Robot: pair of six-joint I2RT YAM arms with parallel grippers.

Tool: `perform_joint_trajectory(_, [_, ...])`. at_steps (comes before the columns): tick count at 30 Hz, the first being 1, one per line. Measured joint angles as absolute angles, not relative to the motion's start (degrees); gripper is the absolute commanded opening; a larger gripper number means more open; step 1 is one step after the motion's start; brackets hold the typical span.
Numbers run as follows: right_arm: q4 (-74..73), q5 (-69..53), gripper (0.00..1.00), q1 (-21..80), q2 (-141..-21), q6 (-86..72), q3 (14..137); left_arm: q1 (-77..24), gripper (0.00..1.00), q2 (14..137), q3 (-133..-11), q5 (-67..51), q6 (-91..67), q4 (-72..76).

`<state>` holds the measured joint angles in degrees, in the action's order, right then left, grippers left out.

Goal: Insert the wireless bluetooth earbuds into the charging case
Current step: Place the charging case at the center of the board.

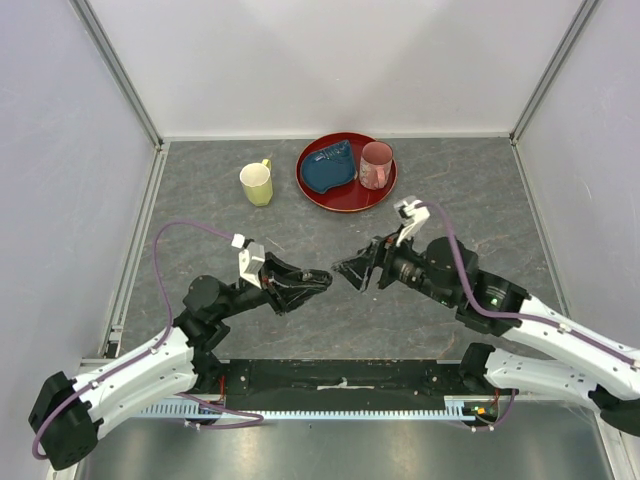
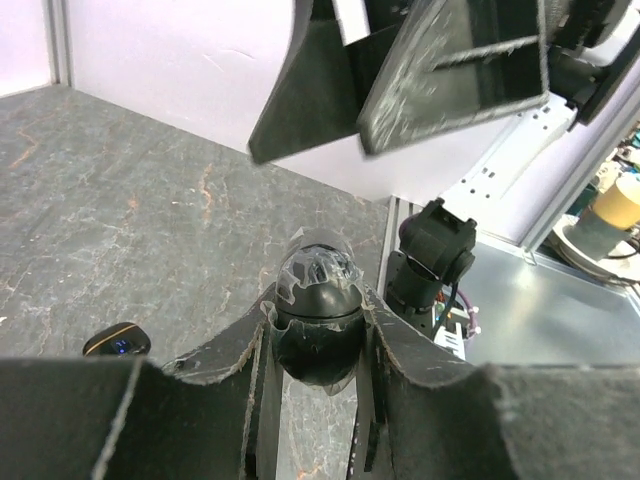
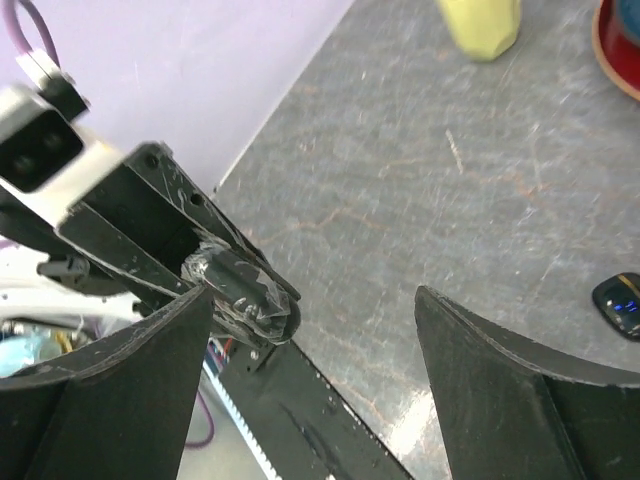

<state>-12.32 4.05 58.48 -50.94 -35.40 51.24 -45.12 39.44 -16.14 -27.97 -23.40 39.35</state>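
I will tilt the fingers of my left gripper down and lower them to the table (image 1: 342, 290) (image 2: 193, 334) beside the small black object, because the charging case is held above the table.
My left gripper (image 1: 322, 278) is shut on a small black rounded object, with scraps of clear film on it. The object sticks out between the fingertips, above the table. My right gripper (image 1: 352, 276) faces it from the right, a short gap away, jaws wide open and empty. In the right wrist view the object (image 3: 243, 288) lies just beyond my left-hand finger (image 3: 150, 360). A small black object with blue lights (image 2: 116, 341) lies on the table below; I cannot tell whether it is an earbud or a case. No wireless bluetooth earbuds show clearly.
At the back stand a yellow mug (image 1: 257, 183) and a red plate (image 1: 345, 203) carrying a blue object (image 1: 329, 168) and a pink mug (image 1: 376, 164). White walls close in the left, back and right sides. A black rail runs along the near edge (image 1: 340, 375).
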Motion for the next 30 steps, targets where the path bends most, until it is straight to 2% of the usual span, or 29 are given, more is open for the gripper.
perform_joint_trajectory(7, [-13.5,14.6,0.90,58.4,-46.2,-37.4,51.2,-45.1,0.02,42.3,-18.2,-22.4,-27.1,34.2])
perform_joint_trajectory(12, [-16.9,19.1,0.91,58.3,-46.5,-40.3,50.5,-45.1,0.02,52.4,-24.9,-17.0,-34.0,25.8])
perform_joint_trajectory(23, [-20.3,20.4,0.91,58.3,-45.5,-42.8,48.4,-45.1,0.03,72.6,-25.8,-11.5,-47.3,22.5])
perform_joint_trajectory(30, [-20.8,20.6,0.91,58.3,-43.9,-43.3,47.6,-45.1,0.13,83.5,-28.6,-11.6,-50.9,24.0])
